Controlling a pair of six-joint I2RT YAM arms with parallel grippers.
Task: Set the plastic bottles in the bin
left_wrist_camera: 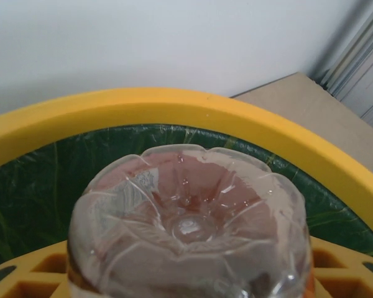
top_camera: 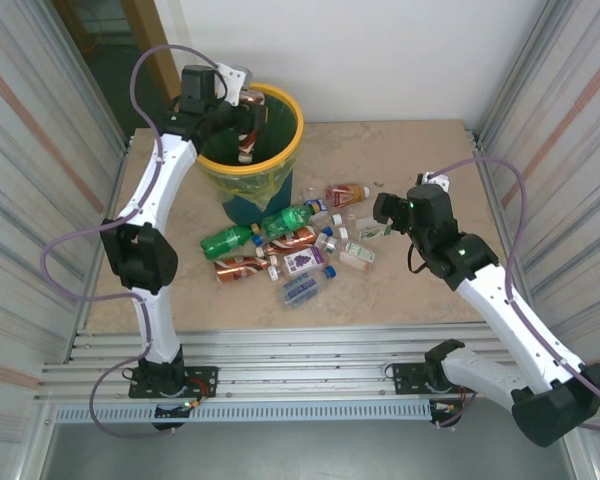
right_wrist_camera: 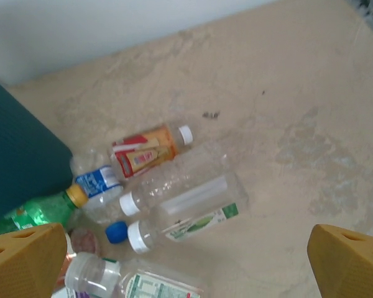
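Observation:
The bottle already hangs inside the bin's yellow rim (left_wrist_camera: 174, 105). My left gripper will next stay over the bin's opening (left_wrist_camera: 46, 186) and open its fingers to let the bottle go.
My left gripper (top_camera: 243, 112) hangs over the bin (top_camera: 285, 150), shut on a clear brownish plastic bottle (left_wrist_camera: 189, 223). That bottle's ribbed base faces the left wrist camera, with the yellow rim (left_wrist_camera: 174, 105) and green liner (left_wrist_camera: 43, 192) behind it. Several plastic bottles lie on the table in front of the bin: green ones (top_camera: 225, 240), a brown one (top_camera: 242, 268), an orange-labelled one (right_wrist_camera: 149, 149) and a clear green-labelled one (right_wrist_camera: 186, 214). My right gripper (top_camera: 384, 211) hovers open above the right end of this pile, its yellow fingertips (right_wrist_camera: 25, 261) wide apart with nothing between them.
The bin's dark teal body (right_wrist_camera: 18, 155) stands behind the pile. Corrugated metal walls (top_camera: 560, 120) close both sides of the beige table (top_camera: 420, 290), and a white wall runs along the back. A loose blue cap (right_wrist_camera: 116, 231) lies among the bottles.

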